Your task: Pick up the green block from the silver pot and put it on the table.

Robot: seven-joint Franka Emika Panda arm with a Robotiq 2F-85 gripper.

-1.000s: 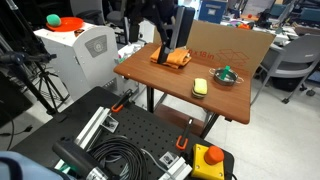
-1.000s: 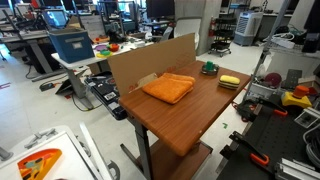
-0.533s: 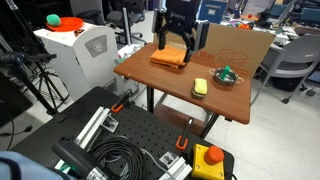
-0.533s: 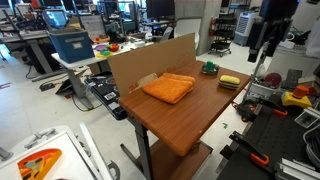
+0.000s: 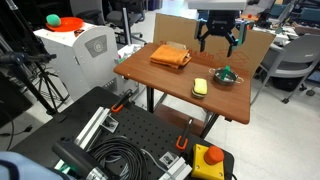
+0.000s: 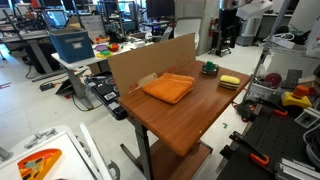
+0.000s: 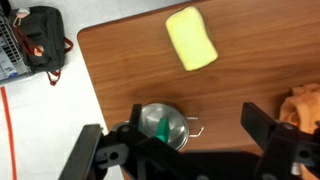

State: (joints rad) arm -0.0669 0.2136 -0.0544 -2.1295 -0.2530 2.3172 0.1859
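Observation:
My gripper shifts toward the cardboard side and turns slightly next, then goes down to the dark-green block (image 5: 227,71) (image 7: 163,129) inside the pot.
The silver pot (image 5: 228,76) stands near the far end of the wooden table (image 5: 150,75), with the small dark-green block (image 7: 163,127) inside it. The pot also shows in the wrist view (image 7: 158,124) and in an exterior view (image 6: 209,68). My gripper (image 5: 219,45) hangs open and empty above the table, a little above and behind the pot. In the wrist view the open jaws (image 7: 180,150) straddle the pot's side. In an exterior view the gripper (image 6: 229,24) is dark against the background.
A pale yellow pad (image 5: 200,87) lies beside the pot. A folded orange cloth (image 5: 171,56) lies mid-table. A cardboard wall (image 5: 255,45) lines the table's back edge. A black perforated platform (image 5: 130,135) with cables stands in front. A black bag (image 7: 38,45) lies off the table.
My arm has swung from in front of the table to above the pot. The gripper stays open. Nothing on the table moved.

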